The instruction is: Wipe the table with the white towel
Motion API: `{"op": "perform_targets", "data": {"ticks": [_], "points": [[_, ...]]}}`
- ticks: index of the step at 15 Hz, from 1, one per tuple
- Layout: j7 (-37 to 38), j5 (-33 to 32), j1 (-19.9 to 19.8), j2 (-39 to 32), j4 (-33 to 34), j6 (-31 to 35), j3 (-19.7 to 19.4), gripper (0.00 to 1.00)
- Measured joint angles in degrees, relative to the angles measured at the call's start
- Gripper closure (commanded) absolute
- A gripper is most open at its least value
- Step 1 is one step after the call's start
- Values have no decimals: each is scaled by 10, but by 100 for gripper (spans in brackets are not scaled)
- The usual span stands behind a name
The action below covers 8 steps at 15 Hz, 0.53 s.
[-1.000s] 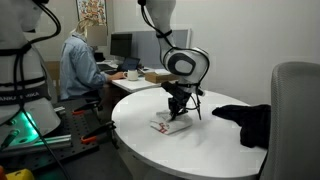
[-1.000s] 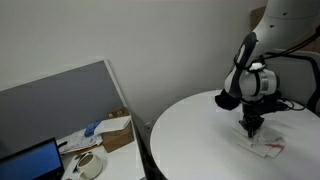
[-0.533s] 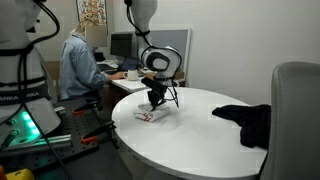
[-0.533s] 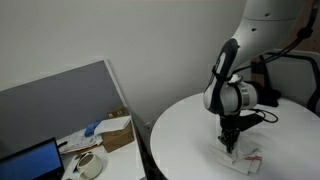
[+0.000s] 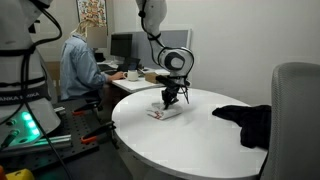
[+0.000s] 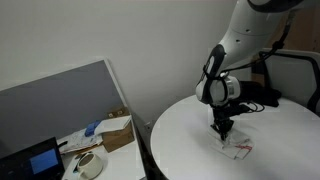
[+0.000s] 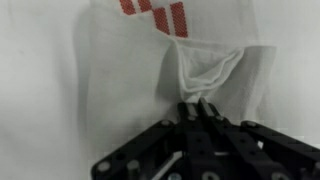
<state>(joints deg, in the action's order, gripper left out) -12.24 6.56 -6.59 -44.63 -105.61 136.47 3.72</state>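
Observation:
The gripper sweeps the bunched fold of the towel over the bare tabletop toward the dark cloth next, then away from it, and opens.
The white towel [image 7: 150,50] with red stripes lies flat on the round white table [image 5: 200,145]. It also shows in both exterior views [image 5: 163,112] [image 6: 238,150]. My gripper [image 7: 198,104] points straight down and is shut on a bunched fold of the towel, holding the fold just above the tabletop. In both exterior views the gripper [image 5: 168,101] [image 6: 222,129] sits on the towel, well in from the table's rim.
A dark cloth [image 5: 245,120] lies on the table's far side beside a grey chair [image 5: 295,115]. A seated person [image 5: 78,62] works at a desk with monitors. A low desk with a box [image 6: 112,130] and tape stands by a grey partition.
The gripper has dragged the towel across the table, first toward the rim and then partway back; the arm's upper links have swung accordingly.

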Motion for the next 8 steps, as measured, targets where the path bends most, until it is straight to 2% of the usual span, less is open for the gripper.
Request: {"op": "perform_targets", "data": {"ticks": [4,8], "points": [[23,16,-46,-20,45,-10,-42,98],[8,29,-122,-16,37,-4,-61,98]]}}
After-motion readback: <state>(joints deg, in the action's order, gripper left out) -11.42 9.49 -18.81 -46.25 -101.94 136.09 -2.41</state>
